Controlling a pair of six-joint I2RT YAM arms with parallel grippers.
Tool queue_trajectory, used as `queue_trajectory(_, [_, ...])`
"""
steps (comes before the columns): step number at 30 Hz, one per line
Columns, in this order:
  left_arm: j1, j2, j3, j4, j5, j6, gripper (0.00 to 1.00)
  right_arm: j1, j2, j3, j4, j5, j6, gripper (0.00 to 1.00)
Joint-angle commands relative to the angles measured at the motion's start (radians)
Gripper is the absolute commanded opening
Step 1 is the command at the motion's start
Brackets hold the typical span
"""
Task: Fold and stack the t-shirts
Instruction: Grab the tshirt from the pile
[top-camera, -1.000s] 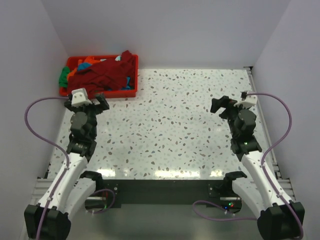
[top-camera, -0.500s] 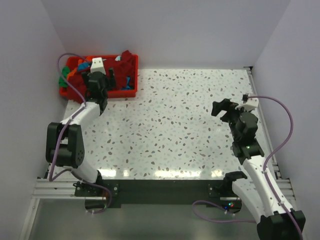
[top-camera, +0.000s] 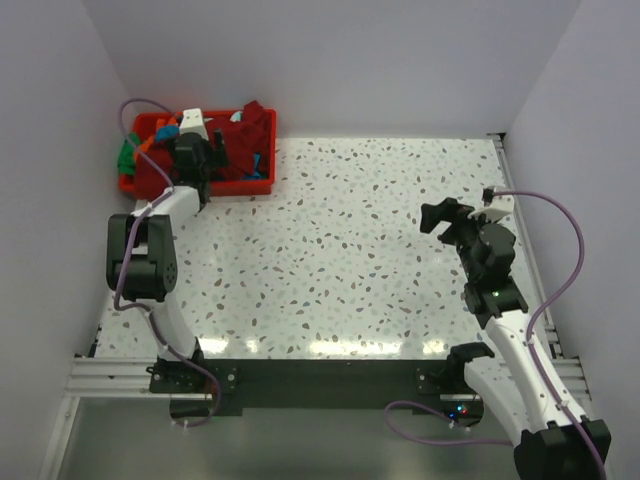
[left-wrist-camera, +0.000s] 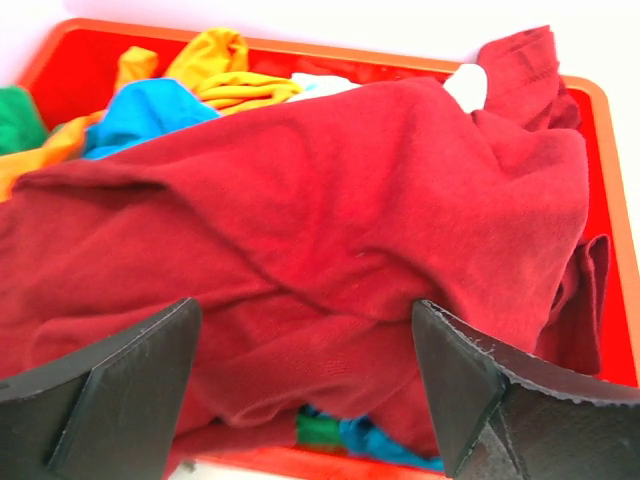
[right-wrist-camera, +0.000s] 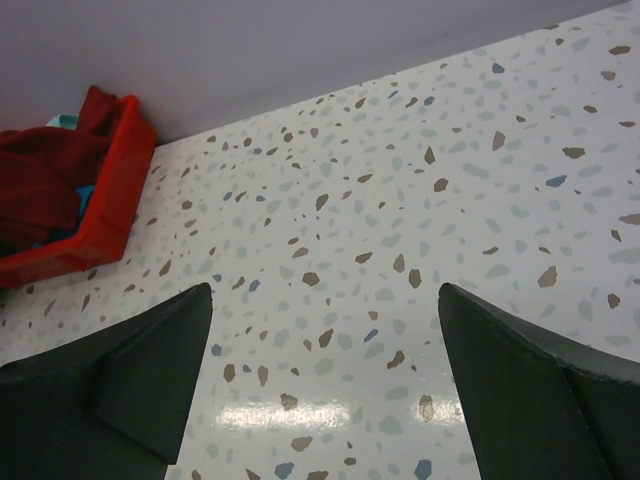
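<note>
My left gripper moves down onto the folds between its open fingers and closes on them next, since the dark red shirt (top-camera: 238, 150) lies uppermost in the bin.
A pile of t-shirts fills the red bin (top-camera: 256, 187) at the back left. The large dark red shirt (top-camera: 238, 150) lies on top, filling the left wrist view (left-wrist-camera: 330, 230). Teal blue (left-wrist-camera: 140, 115), orange (left-wrist-camera: 235, 75) and green (left-wrist-camera: 15, 120) shirts show beneath it. My left gripper (top-camera: 203, 150) hovers over the bin, open, its fingers (left-wrist-camera: 120, 390) astride the dark red shirt without gripping it. My right gripper (top-camera: 447, 215) is open and empty above the table at the right, its fingers (right-wrist-camera: 520, 380) over bare tabletop.
The speckled white table (top-camera: 350, 250) stretches between the arms. White walls close the back and both sides. The bin's corner shows in the right wrist view (right-wrist-camera: 110, 200) at the far left.
My left arm has reached from the table's left side up to the bin and now sits over the shirts. My right arm has hardly moved.
</note>
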Motion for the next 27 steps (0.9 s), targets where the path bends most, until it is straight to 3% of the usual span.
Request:
queue_trajectory(1, [0.003,0.037,0.071,0.013,0.054,-0.025,0.90,-0.002,0.000,0.007,0.035,-0.014,0.011,0.99])
queue_trajectory(4, [0.003,0.069,0.099,-0.008,0.059,-0.033,0.83,0.000,0.000,0.008,0.035,-0.017,0.010,0.99])
queue_trajectory(7, [0.003,0.092,0.117,-0.014,0.077,-0.033,0.65,0.000,-0.002,0.004,0.037,-0.012,0.008,0.99])
queue_trajectory(8, [0.003,0.104,0.127,-0.025,0.086,-0.033,0.58,0.000,-0.002,0.005,0.037,-0.010,0.007,0.99])
queue_trajectory(9, [0.003,0.106,0.140,-0.042,0.092,-0.033,0.40,0.000,-0.005,0.004,0.035,-0.010,0.008,0.99])
queue_trajectory(11, [0.003,0.085,0.141,-0.045,0.114,-0.042,0.24,0.000,-0.006,0.002,0.037,-0.012,0.007,0.99])
queue_trajectory(12, [0.003,0.068,0.136,-0.041,0.120,-0.048,0.11,0.001,-0.009,0.004,0.037,-0.014,0.010,0.99])
queue_trajectory(14, [0.003,0.005,0.127,-0.031,0.137,-0.059,0.01,0.001,-0.008,0.002,0.040,-0.015,0.008,0.99])
queue_trajectory(27, [-0.054,-0.435,0.082,0.107,0.301,-0.040,0.00,0.000,0.043,0.002,0.077,-0.038,0.016,0.99])
